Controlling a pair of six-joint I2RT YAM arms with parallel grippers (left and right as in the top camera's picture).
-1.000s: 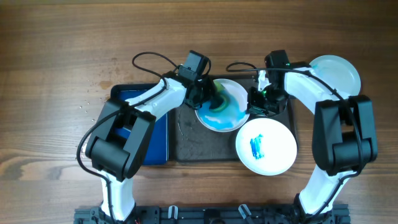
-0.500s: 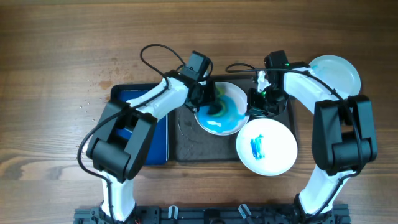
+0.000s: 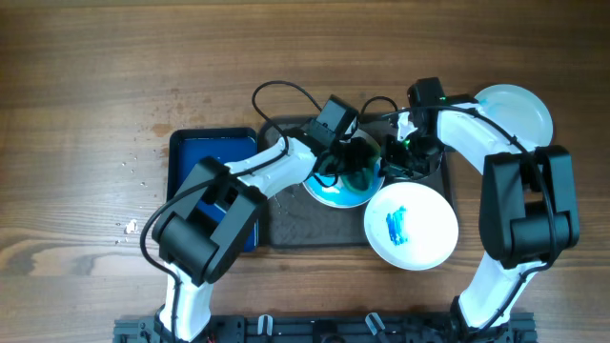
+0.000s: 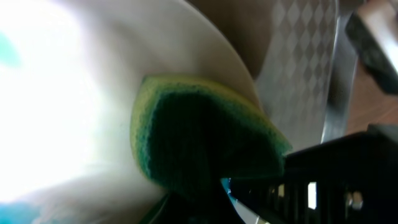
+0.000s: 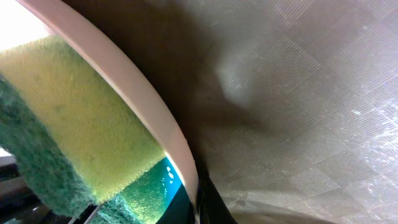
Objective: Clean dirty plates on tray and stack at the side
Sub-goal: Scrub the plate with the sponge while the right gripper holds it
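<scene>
I will next lift my left gripper off the plate, move it left in the overhead view to the bare blue tray [image 3: 212, 151] and let go of the sponge [image 3: 360, 168] there.
A white plate [image 3: 335, 193] smeared blue lies on the dark tray [image 3: 295, 217]. My left gripper [image 3: 355, 158] is shut on a yellow-green sponge [image 3: 360, 168] and presses it on the plate's right side; the sponge fills the left wrist view [image 4: 205, 137] against the plate [image 4: 74, 93]. My right gripper [image 3: 393, 162] is shut on the plate's right rim, which shows in the right wrist view [image 5: 124, 81] beside the sponge [image 5: 74, 124]. A second white plate [image 3: 429, 229] with a blue mark lies at the tray's front right. A clean white plate [image 3: 517, 110] sits on the table at the far right.
A blue tray [image 3: 205, 152] lies left of the dark tray, partly under the left arm. Cables loop above the grippers. A few crumbs lie on the wooden table at the left [image 3: 131, 227].
My left gripper has moved the sponge rightward across the smeared plate, from its middle to its right side. The right gripper has kept its hold on the rim.
</scene>
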